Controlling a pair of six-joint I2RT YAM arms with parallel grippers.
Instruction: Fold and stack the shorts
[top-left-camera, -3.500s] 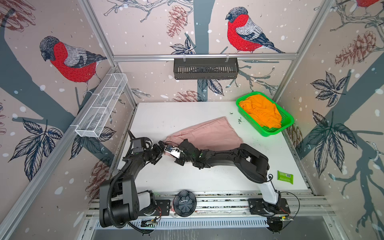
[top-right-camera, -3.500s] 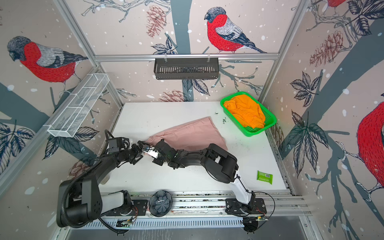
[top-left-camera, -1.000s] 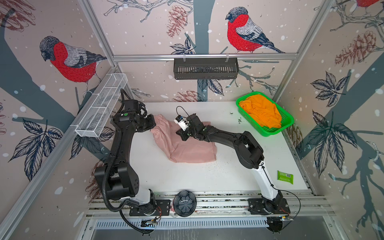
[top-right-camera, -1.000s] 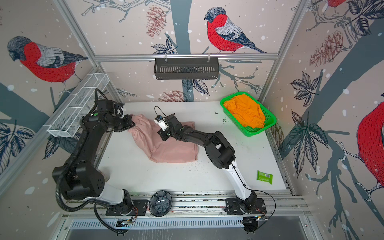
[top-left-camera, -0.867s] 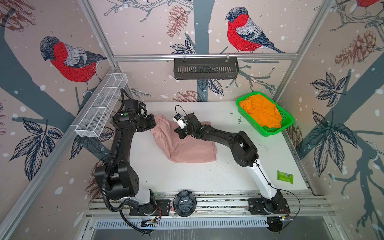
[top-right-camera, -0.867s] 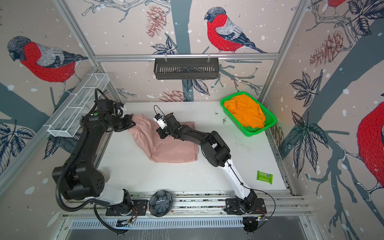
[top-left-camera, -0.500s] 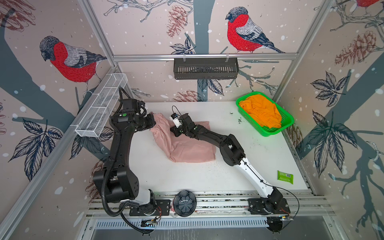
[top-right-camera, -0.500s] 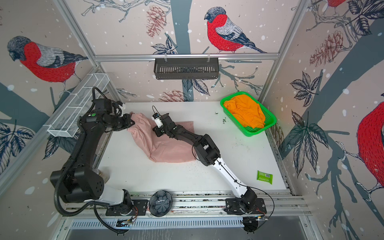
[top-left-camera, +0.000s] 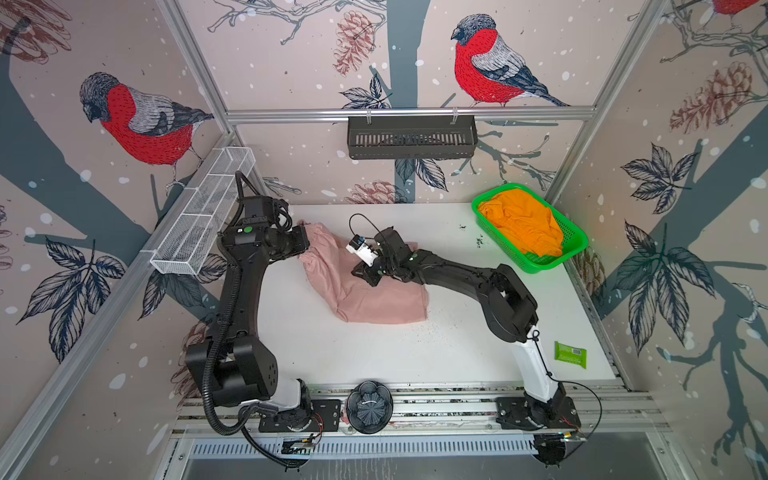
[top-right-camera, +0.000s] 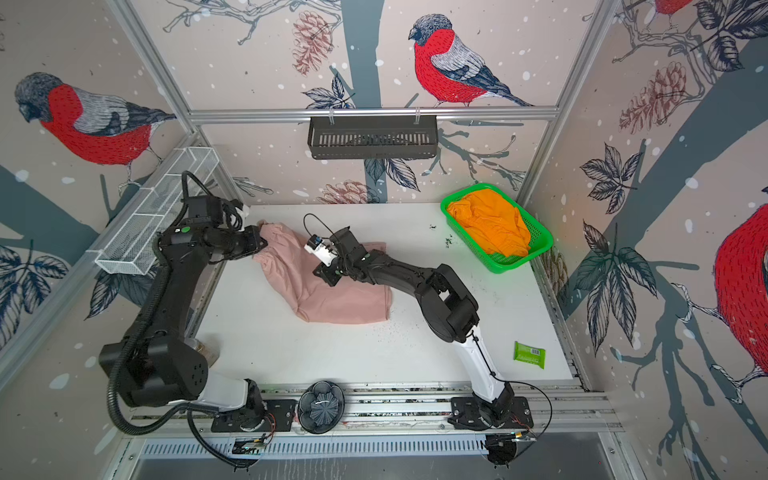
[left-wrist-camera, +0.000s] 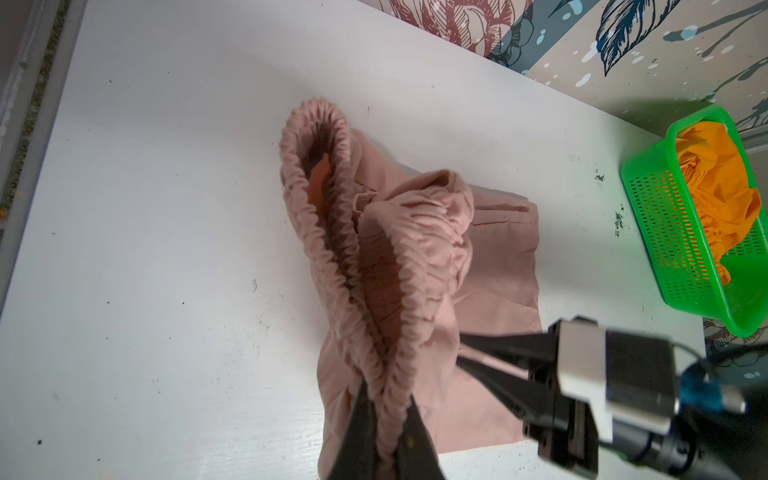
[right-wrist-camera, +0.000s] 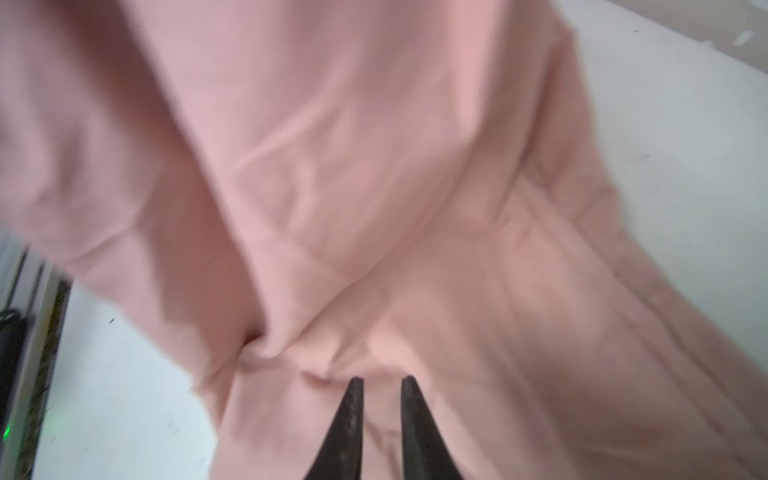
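Note:
The pink cloth nearest the basket (left-wrist-camera: 504, 260) is lying flat, so my left gripper should carry the gathered waistband (left-wrist-camera: 386, 395) across the shorts, lower it there and let it go.
The dusty pink shorts (top-left-camera: 376, 301) (top-right-camera: 343, 305) lie folded on the white table, left of centre. My left gripper (top-left-camera: 306, 243) (top-right-camera: 262, 233) is at their back left corner, shut on the gathered waistband (left-wrist-camera: 386, 395), which it holds raised. My right gripper (top-left-camera: 360, 275) (top-right-camera: 325, 276) hovers over the middle of the pink cloth. In the right wrist view its fingertips (right-wrist-camera: 381, 379) stand slightly apart with nothing between them, the pink shorts (right-wrist-camera: 374, 187) just beyond. The orange shorts (top-left-camera: 521, 224) (left-wrist-camera: 715, 183) lie crumpled in the green basket (top-left-camera: 536, 266) at the back right.
A green packet (top-left-camera: 570, 354) lies near the front right table edge. A black rack (top-left-camera: 411, 137) hangs on the back wall and a white wire basket (top-left-camera: 203, 218) on the left wall. A dark round object (top-left-camera: 370, 407) sits on the front rail.
My right gripper has let go of the pink cloth and moved to the right and toward the front. The left gripper has stayed closed on the waistband and kept it raised.

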